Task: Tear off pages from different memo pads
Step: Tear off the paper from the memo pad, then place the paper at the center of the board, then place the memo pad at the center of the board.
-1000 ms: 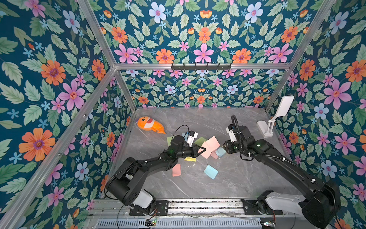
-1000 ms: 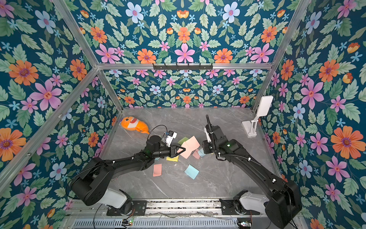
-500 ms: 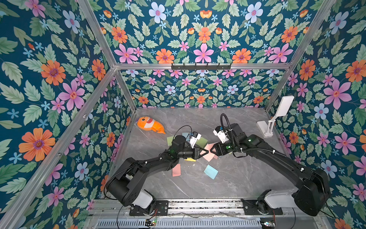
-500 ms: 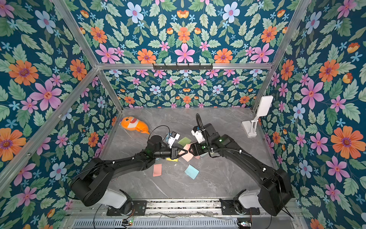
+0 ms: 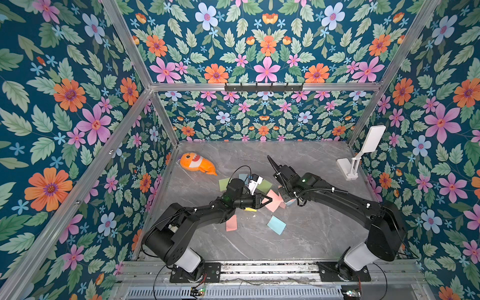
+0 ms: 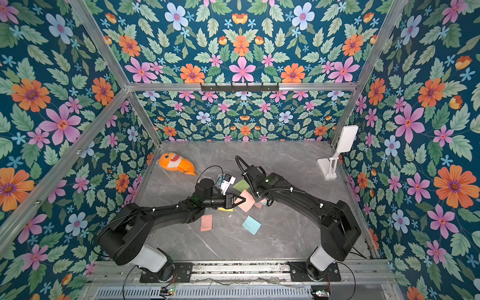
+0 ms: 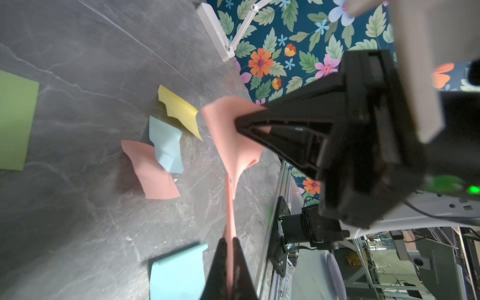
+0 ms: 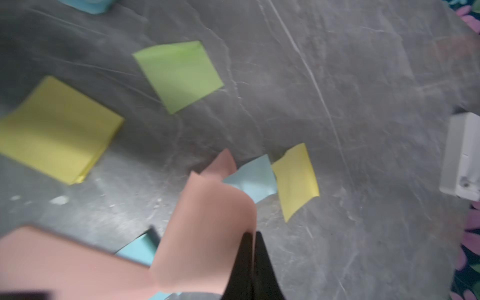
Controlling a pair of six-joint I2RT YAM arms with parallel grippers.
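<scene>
I will next carry the pink memo pad outward and down with my left gripper to release it, since bare tabletop beyond the green square lies outward and below.
My left gripper is shut on a pink memo pad, seen edge-on and held above the table. Its top page curls away from the pad, and my right gripper is shut on that page's edge. In both top views the two grippers meet over the pink pad at mid-table. Loose pages lie below: yellow, blue and pink. A yellow pad and a green one rest flat nearby.
A pink square and a blue one lie nearer the front. An orange plush fish sits at the back left, a white folding stand at the back right. Flowered walls enclose the grey table.
The right arm swung left to the pink pad held by my left gripper, and its open jaws closed on the top page. The left gripper stayed shut on the pad.
</scene>
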